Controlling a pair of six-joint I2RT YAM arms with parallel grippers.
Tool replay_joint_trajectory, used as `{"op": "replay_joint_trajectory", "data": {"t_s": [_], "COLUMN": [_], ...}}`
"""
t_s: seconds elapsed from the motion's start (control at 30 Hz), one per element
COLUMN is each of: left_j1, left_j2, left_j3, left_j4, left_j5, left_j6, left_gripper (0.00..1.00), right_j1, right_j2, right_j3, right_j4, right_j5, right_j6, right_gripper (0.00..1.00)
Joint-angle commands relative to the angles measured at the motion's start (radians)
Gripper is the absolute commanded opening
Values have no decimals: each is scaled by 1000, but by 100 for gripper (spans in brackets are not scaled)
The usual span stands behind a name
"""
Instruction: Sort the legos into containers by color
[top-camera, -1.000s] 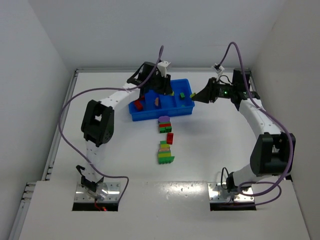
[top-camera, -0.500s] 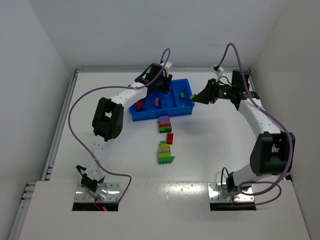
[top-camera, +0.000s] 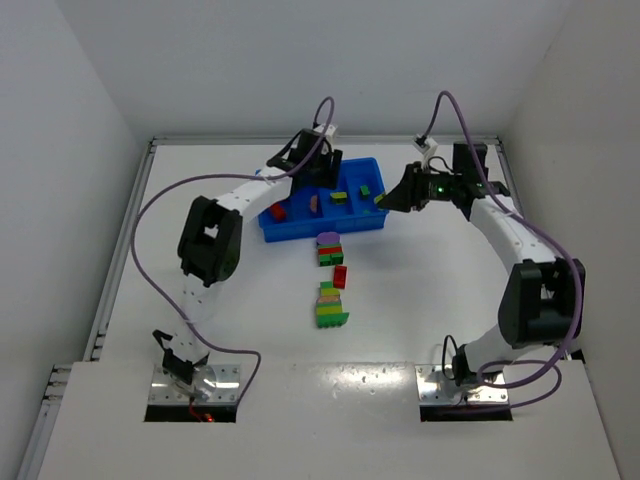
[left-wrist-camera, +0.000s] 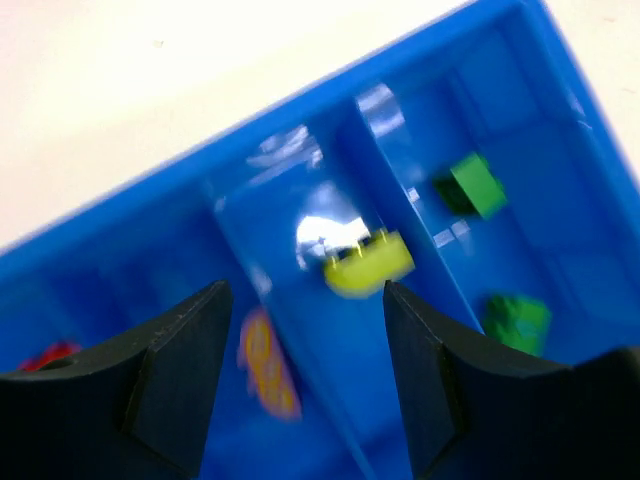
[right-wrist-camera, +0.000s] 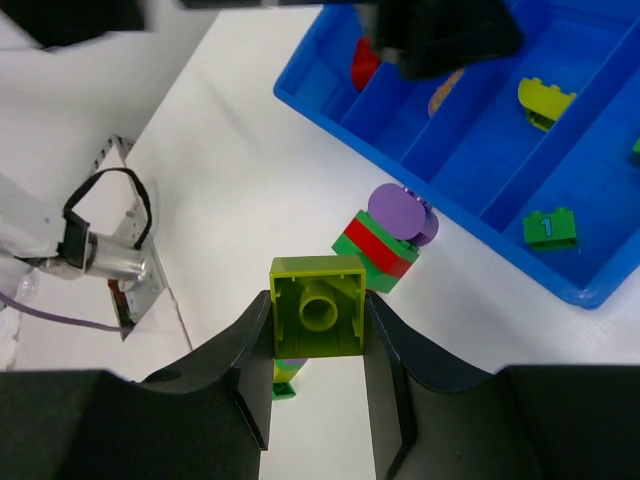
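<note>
I need to move my right gripper to the left in the top view next, toward the blue tray's section holding a yellow-green brick. Then I need to lower it and let go of the same-colored brick.
The blue tray stands at the back centre of the table. Its compartments hold a red brick, a pink brick, a yellow-green brick and two green bricks. My left gripper hovers open and empty over the middle compartments. My right gripper is shut on a yellow-green brick, held above the table by the tray's right end. A purple-red-green stack, a red brick and a mixed stack lie in front of the tray.
White walls enclose the table on three sides. The left arm arches over the table's left part. The right arm arches over the right part. Both carry loose purple cables.
A yellow-green brick now shows in a middle compartment under my left gripper, which has shifted slightly left. My right gripper has lowered slightly with its brick.
</note>
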Motion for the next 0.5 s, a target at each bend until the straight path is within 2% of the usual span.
{"op": "replay_joint_trajectory", "data": {"t_s": [0.0, 0.13, 0.27, 0.47], "left_j1": [36, 90, 136, 213], "left_j2": [-280, -517, -699, -836], "left_j3": [-82, -242, -343, -438], "left_j4": [83, 98, 77, -43], "left_j5": [60, 109, 123, 134], "left_j6": [-90, -115, -43, 12], "left_gripper": [68, 69, 71, 71], "right_j1": [41, 107, 189, 265], "right_j2": [41, 146, 279, 480], "right_j3": [59, 194, 344, 591], "right_j4": [-15, -78, -101, -142], "right_j5": [68, 174, 317, 528], "right_j6": [-39, -73, -75, -53], "right_gripper": [11, 11, 11, 11]}}
